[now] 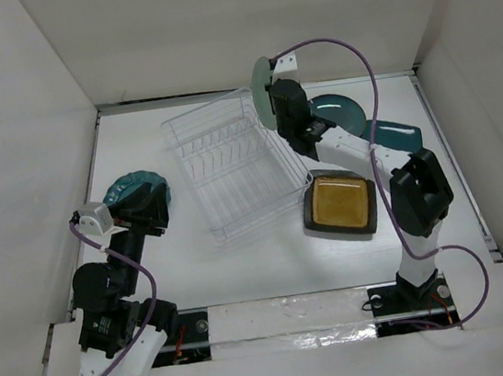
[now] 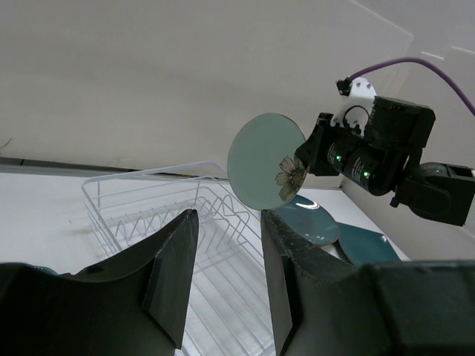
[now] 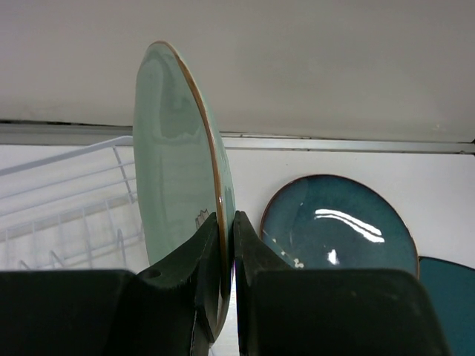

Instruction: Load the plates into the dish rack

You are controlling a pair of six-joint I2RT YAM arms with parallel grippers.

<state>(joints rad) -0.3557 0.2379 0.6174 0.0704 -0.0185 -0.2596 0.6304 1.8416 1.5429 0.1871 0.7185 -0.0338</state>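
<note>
I should next move my right gripper down and left in the top view to release the upright plate among the rack's empty end wires below it.
My right gripper (image 1: 274,102) is shut on the rim of the pale green round plate (image 1: 263,91), holding it upright on edge above the far right corner of the clear dish rack (image 1: 235,167). In the right wrist view the fingers (image 3: 208,245) pinch the plate (image 3: 174,148). The left wrist view shows that plate's flower motif (image 2: 263,159). The dark teal round plate (image 1: 339,111), the teal square plate (image 1: 398,134) and the amber square plate (image 1: 340,204) lie right of the rack. My left gripper (image 2: 228,219) is open and empty, over the teal scalloped plate (image 1: 136,189) left of the rack.
White walls enclose the table on three sides. The rack (image 2: 163,200) lies skewed, its near corner close to the amber plate. The right arm's elbow (image 1: 416,194) stands beside that plate. A purple cable (image 1: 344,46) loops above the right wrist.
</note>
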